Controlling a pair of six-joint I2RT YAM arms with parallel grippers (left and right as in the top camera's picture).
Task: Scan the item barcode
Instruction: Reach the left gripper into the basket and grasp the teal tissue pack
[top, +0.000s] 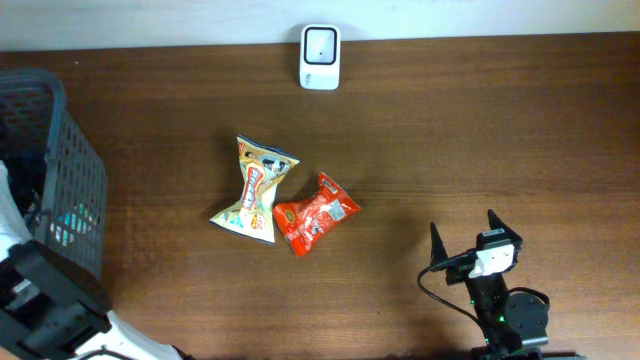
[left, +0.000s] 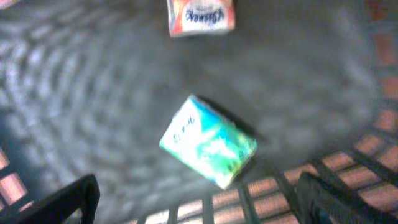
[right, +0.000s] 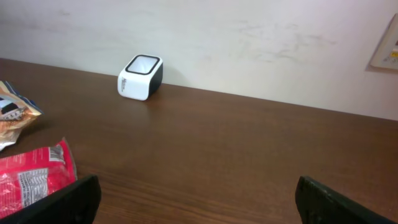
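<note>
My left gripper goes down deeper into the basket next and closes its fingers around the green-and-white pack. The pack lies below the gap between the open fingers.
The white barcode scanner stands at the table's far edge by the wall, also seen in the right wrist view. A yellow snack bag and a red snack bag lie touching mid-table. My right gripper rests open and empty near the front right; the red bag lies off its left finger. My left gripper hangs open inside the dark basket above a green-and-white pack, apart from it. An orange-and-white box lies farther in.
The dark mesh basket stands at the table's left edge, its slatted wall close to my left fingers. The left arm's base fills the front-left corner. A pale wall runs behind the scanner.
</note>
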